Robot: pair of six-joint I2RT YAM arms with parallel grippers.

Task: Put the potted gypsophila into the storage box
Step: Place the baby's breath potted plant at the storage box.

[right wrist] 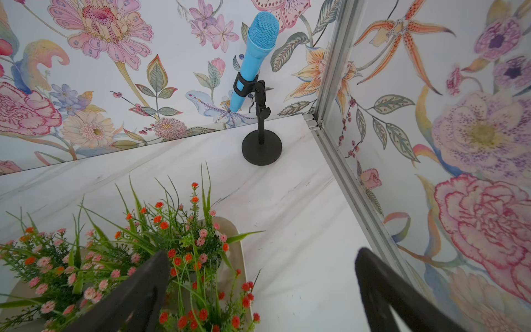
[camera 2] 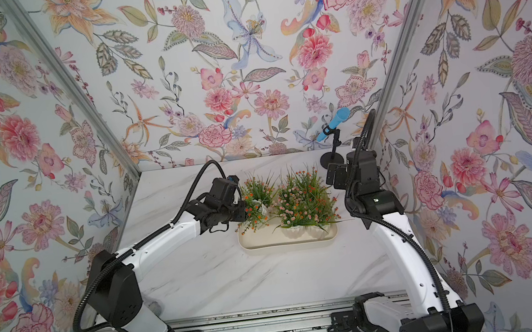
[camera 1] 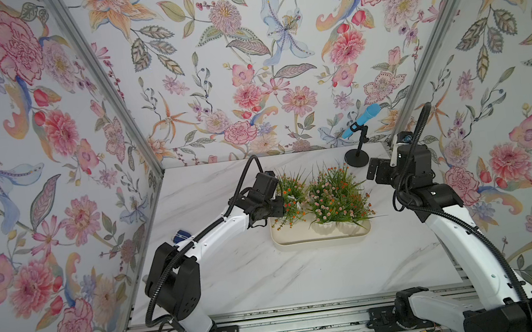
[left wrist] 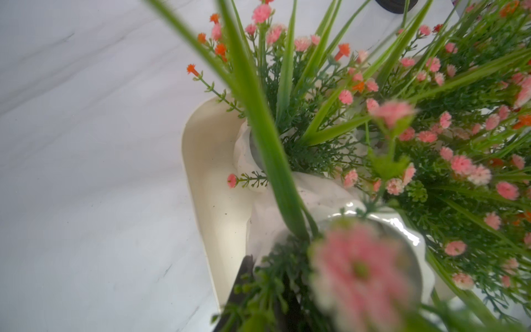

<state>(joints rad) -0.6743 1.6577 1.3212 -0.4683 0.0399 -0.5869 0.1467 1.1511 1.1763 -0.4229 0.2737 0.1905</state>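
Observation:
Next, my left gripper needs to draw back and down to release the sprigs at the box's bare near corner (camera 1: pixel 287 233), since that spot lies below and back of it.
The storage box (camera 1: pixel 322 241) is a shallow cream tray in the middle of the marble table, seen in both top views. Several potted gypsophila (camera 1: pixel 337 196) stand bunched in its right half, two white ribbed pots (camera 1: pixel 331 228) showing at the front. My left gripper (camera 1: pixel 285 207) is over the box's left end, shut on the sprigs of another potted gypsophila (camera 1: pixel 289 188) with orange blooms. In the left wrist view green stems (left wrist: pixel 270 287) hide the jaws. My right gripper (camera 1: pixel 374 172) hangs open past the box's right end, nothing between its fingers (right wrist: pixel 138 293).
A blue microphone (camera 1: pixel 361 120) on a black stand with a round base (camera 1: pixel 356 157) stands at the back right, close behind my right gripper. Flowered walls close in the table on three sides. Bare marble (camera 1: pixel 271 276) lies in front of the box.

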